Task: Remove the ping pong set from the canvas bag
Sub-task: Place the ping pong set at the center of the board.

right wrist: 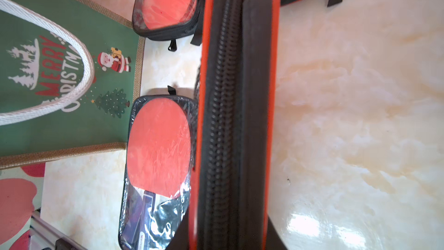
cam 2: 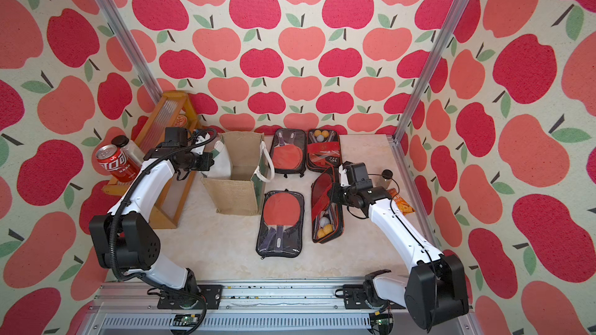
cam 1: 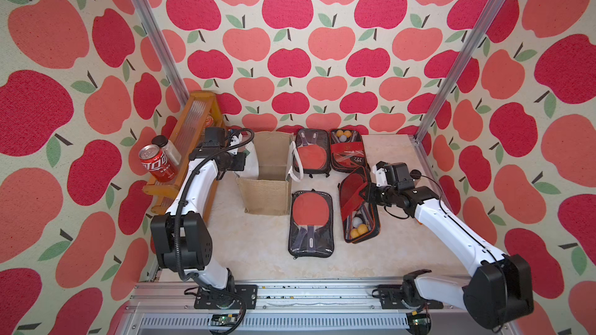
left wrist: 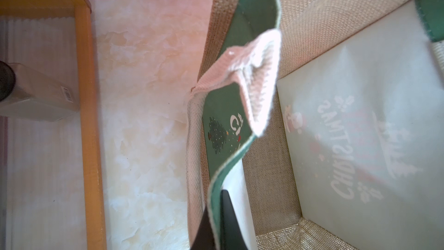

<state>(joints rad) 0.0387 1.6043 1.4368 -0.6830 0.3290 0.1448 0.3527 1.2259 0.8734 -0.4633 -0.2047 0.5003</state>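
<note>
The ping pong set tilts on its long edge, so my right gripper needs to lower away from the bag (cam 1: 267, 188), lay it flat on the tabletop and release.
The canvas bag (cam 1: 267, 188) (cam 2: 237, 194) stands open at centre left, and its jute floor (left wrist: 269, 164) shows nothing inside. My left gripper (cam 1: 243, 161) (left wrist: 216, 227) is shut on the green rim of the bag's side panel (left wrist: 240, 107). My right gripper (cam 1: 366, 193) (right wrist: 228, 232) is shut on a ping pong set (cam 1: 356, 211) (right wrist: 225, 92), a black-and-red zip case tilted up on its long edge right of the bag. Three more ping pong sets lie flat on the table (cam 1: 251, 252): two at the back (cam 1: 311, 156) (cam 1: 346, 151) and one in front (cam 1: 311, 223).
A wooden rack (cam 1: 193, 114) stands at the left, holding a red can (cam 1: 158, 162) and a clear jar (cam 1: 167, 149). Behind the right arm are a black-capped bottle (cam 2: 385, 177) and an orange snack packet (cam 2: 401, 204). Metal frame posts (cam 1: 451, 69) mark the back corners.
</note>
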